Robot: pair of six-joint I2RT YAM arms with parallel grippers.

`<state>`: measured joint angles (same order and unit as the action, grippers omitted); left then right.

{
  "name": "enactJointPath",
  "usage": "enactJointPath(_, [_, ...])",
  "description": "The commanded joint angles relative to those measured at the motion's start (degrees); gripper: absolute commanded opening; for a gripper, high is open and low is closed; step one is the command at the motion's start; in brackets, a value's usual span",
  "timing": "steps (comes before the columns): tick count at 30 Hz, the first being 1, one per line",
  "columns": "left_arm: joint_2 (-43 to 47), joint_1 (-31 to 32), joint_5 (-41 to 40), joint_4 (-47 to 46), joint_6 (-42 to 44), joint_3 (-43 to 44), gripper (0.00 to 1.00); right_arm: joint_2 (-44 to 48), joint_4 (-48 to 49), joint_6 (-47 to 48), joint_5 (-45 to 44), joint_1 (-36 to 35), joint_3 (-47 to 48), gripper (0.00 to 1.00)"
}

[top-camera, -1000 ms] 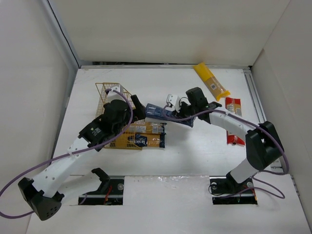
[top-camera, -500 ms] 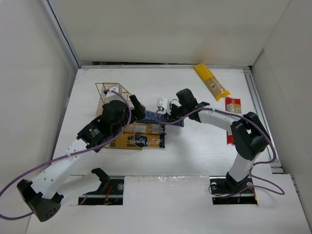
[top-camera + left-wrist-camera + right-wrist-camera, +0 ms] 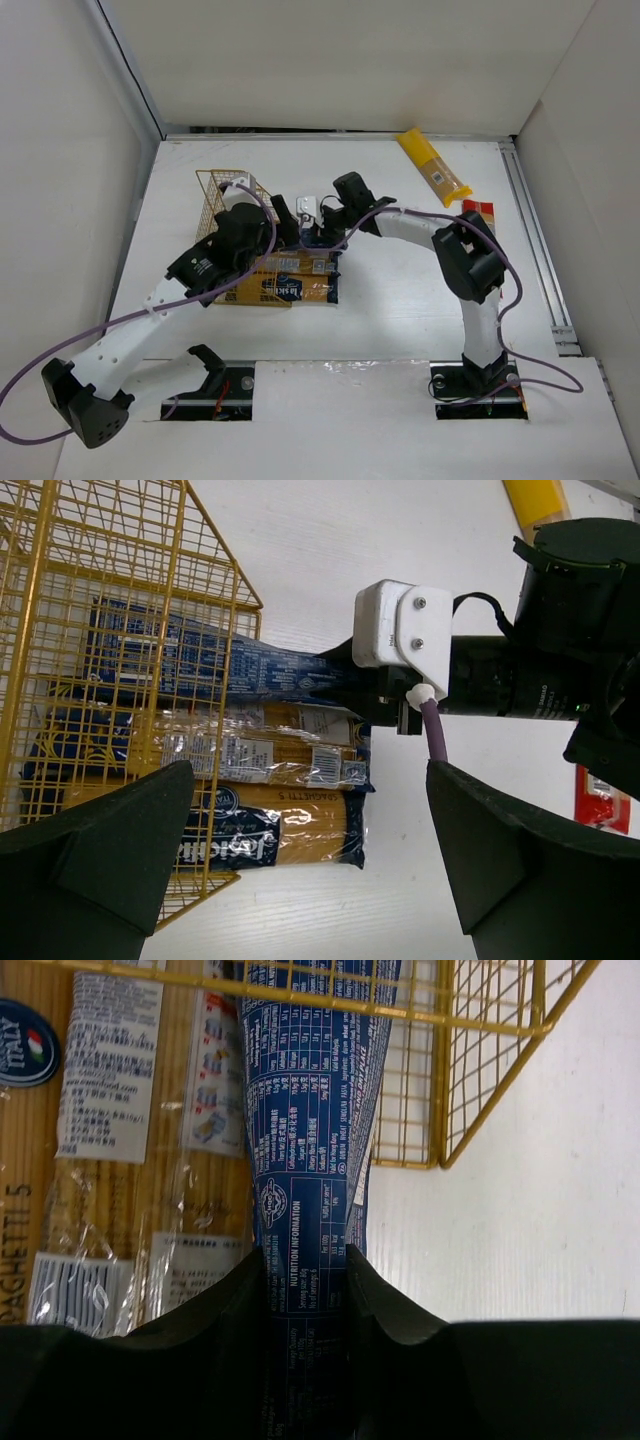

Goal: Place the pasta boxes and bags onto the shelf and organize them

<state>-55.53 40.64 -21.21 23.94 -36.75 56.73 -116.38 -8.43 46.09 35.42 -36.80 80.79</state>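
Observation:
I need to push the dark blue bag (image 3: 310, 1110) to the left in the top view with my right gripper next, farther under the shelf's front wire (image 3: 316, 998), and then let go, because the bag's near end sticks out.
My right gripper (image 3: 305, 1260) is shut on the near end of the dark blue bag (image 3: 310, 1110). The bag's far end reaches under the front wire of the gold shelf (image 3: 450, 1070). Beside it lie the clear-and-blue bag (image 3: 250, 750) and the orange-yellow pack with the dark blue label (image 3: 270, 830), both partly inside the shelf (image 3: 100, 600). My left gripper (image 3: 310, 880) hovers open above these packs with nothing in it. From above, both grippers meet at the shelf's (image 3: 222, 190) right end, the left gripper (image 3: 284, 216) close to the right gripper (image 3: 322, 230).
A yellow bag (image 3: 433, 167) lies at the back right. A red-orange pack (image 3: 478, 212) lies to the right of it, partly behind the right arm. White walls close in the table on the left, back and right.
The right gripper has carried the dark blue bag leftwards and slid its far end into the shelf. The left arm has barely shifted.

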Motion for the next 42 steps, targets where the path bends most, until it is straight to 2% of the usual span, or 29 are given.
enactJointPath(1, [-0.72,-0.13,0.21,-0.65,1.16,2.07,1.00,-0.33,7.46,1.02,9.22,-3.10,7.26,0.05])
enactJointPath(9, [-3.01,-0.13,0.21,-0.65,0.63,3.21,1.00,-5.35,7.46,-1.96,12.03,-5.65,11.93,0.14])
enactJointPath(12, [-3.53,-0.13,0.21,-1.18,0.63,3.21,1.00,-5.35,7.46,-2.58,12.04,-5.66,11.93,0.48])
enactJointPath(13, [-3.53,-0.13,0.21,-1.18,0.63,3.82,1.00,-4.74,7.46,-2.58,9.61,-5.66,11.23,0.56])
enactJointPath(14, [-4.14,-0.13,0.73,-1.18,0.63,3.83,1.00,-3.43,7.46,-3.10,8.28,-5.66,9.84,0.72])
enactJointPath(16, [-4.15,-0.13,0.73,-1.71,1.24,3.83,1.00,-1.32,7.46,-4.06,3.55,-5.66,7.81,0.85])
enactJointPath(17, [-4.15,-0.13,0.73,-1.71,1.24,4.35,1.00,-0.09,7.46,-4.07,2.21,-4.44,6.84,1.00])
enactJointPath(20, [-4.15,-0.13,1.26,-2.85,2.29,4.35,1.00,5.97,7.98,-8.02,-6.03,-0.84,1.75,1.00])
enactJointPath(23, [-4.68,-0.13,1.79,-3.47,2.91,4.88,1.00,13.61,8.51,-11.45,-9.83,4.52,-4.67,1.00])
enactJointPath(26, [-4.68,-0.13,2.40,-4.78,4.23,4.88,1.00,18.72,7.64,-14.62,-8.54,15.50,-7.84,1.00])
enactJointPath(27, [-4.68,-0.13,2.40,-5.31,4.23,4.88,1.00,18.73,5.72,-14.62,-8.52,21.44,-7.84,1.00])
enactJointPath(29, [-5.20,-0.13,3.02,-5.31,4.84,4.88,1.00,14.79,-6.47,-14.01,-11.14,26.49,-0.32,1.00])
enactJointPath(30, [-5.20,-0.13,3.54,-5.31,4.85,5.49,1.00,12.60,-11.13,-14.01,-16.38,28.51,3.02,1.00])
enactJointPath(32, [-5.73,-0.13,3.55,-5.31,4.85,5.50,1.00,6.12,-20.79,-10.77,-20.20,33.18,11.96,1.00])
enactJointPath(33, [-5.73,-0.13,3.55,-5.31,4.85,5.50,1.00,4.42,-21.89,-10.14,-21.35,34.50,14.28,1.00])
enactJointPath(35, [-5.73,-0.13,3.02,-5.31,4.85,5.50,1.00,0.04,-21.90,-9.09,-16.12,38.36,19.45,1.00])
enactJointPath(38, [-5.73,-0.13,3.02,-5.31,4.85,5.50,1.00,-5.24,-24.00,-7.60,-13.97,42.49,26.23,1.00])
enactJointPath(39, [-5.73,-0.13,2.32,-4.62,4.85,5.50,1.00,-9.18,-26.88,-5.85,-13.97,43.03,31.91,1.00])
enactJointPath(42, [-6.87,-0.13,1.79,-4.08,4.85,6.02,1.00,-17.00,-33.64,-1.02,-13.97,43.56,40.38,1.00])
